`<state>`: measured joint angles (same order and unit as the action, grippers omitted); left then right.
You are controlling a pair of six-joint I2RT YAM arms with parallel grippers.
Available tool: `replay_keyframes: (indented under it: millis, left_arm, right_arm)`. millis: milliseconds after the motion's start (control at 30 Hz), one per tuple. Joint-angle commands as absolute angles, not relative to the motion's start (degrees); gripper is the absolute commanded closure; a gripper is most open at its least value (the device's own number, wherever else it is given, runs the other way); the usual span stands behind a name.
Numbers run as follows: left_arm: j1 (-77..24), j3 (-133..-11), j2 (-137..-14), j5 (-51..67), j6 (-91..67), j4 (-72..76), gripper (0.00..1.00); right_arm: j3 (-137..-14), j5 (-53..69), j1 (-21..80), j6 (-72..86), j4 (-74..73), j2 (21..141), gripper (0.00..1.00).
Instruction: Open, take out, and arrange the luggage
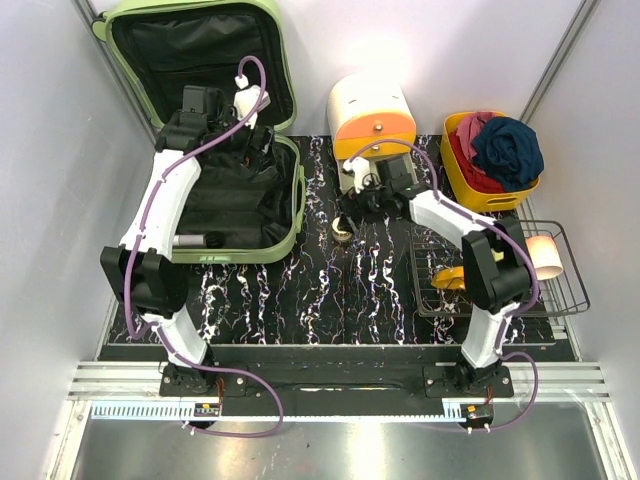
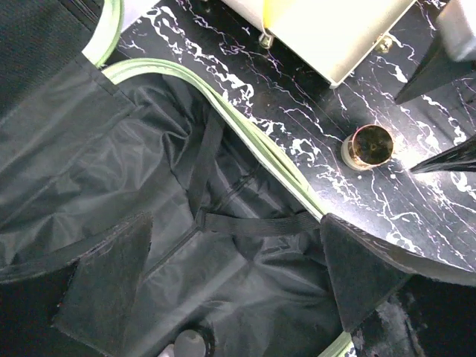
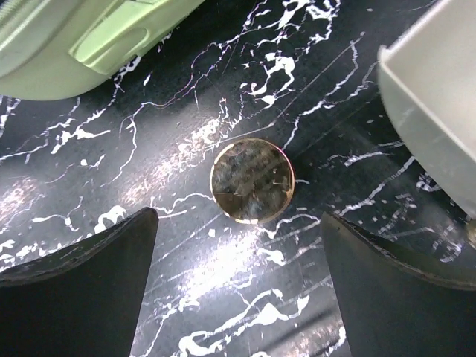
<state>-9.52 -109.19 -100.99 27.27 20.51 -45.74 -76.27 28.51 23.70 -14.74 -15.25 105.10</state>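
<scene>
I should bring my right gripper straight down next around the small round gold-rimmed jar (image 1: 346, 227) (image 3: 250, 181) on the tabletop, because it already lies lined up between the open fingers.
The pale green luggage (image 1: 297, 205) lies open at the back left, its lid leaning on the wall and its black lining showing. My left gripper (image 1: 247, 140) hangs open and empty well above the lower half, over the lining and a black strap (image 2: 253, 223); its midpoint shows in the left wrist view (image 2: 234, 230). A grey cylinder (image 1: 195, 240) lies in the case near its front edge. My right gripper (image 1: 358, 200) is open and empty over the table, just above a small round gold-rimmed jar (image 3: 250, 181), with its midpoint just below the jar in the right wrist view (image 3: 238, 232). The luggage shell (image 3: 89, 37) shows beside it.
A cream-and-orange cylindrical box (image 1: 370, 115) stands behind the right gripper. A yellow bin (image 1: 455, 170) of clothes sits at the back right. A wire basket (image 1: 500, 300) at the right holds a peach-coloured cup (image 1: 545, 255) and a yellow item (image 1: 450, 278). The jar also shows in the left wrist view (image 2: 370, 145).
</scene>
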Motion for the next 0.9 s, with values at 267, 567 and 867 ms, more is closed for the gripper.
replay_keyframes:
  millis: [267, 567, 867]
  left_arm:
    - [-9.75, -107.40, -98.26, 31.20, 18.46, -46.23, 0.01]
    - [-9.58, -106.79, -97.91, 31.11, 20.21, -46.32, 0.01]
    - [-8.88, -106.96, -98.79, 31.46, 21.18, -45.88, 0.01]
  right_arm:
    - [-81.39, 17.94, 29.97, -22.23, -14.15, 114.96, 0.00]
    - [-80.68, 14.33, 31.20, -21.62, -10.55, 116.10, 0.22]
    - [-81.12, 12.48, 31.11, -20.75, -11.07, 110.14, 0.56]
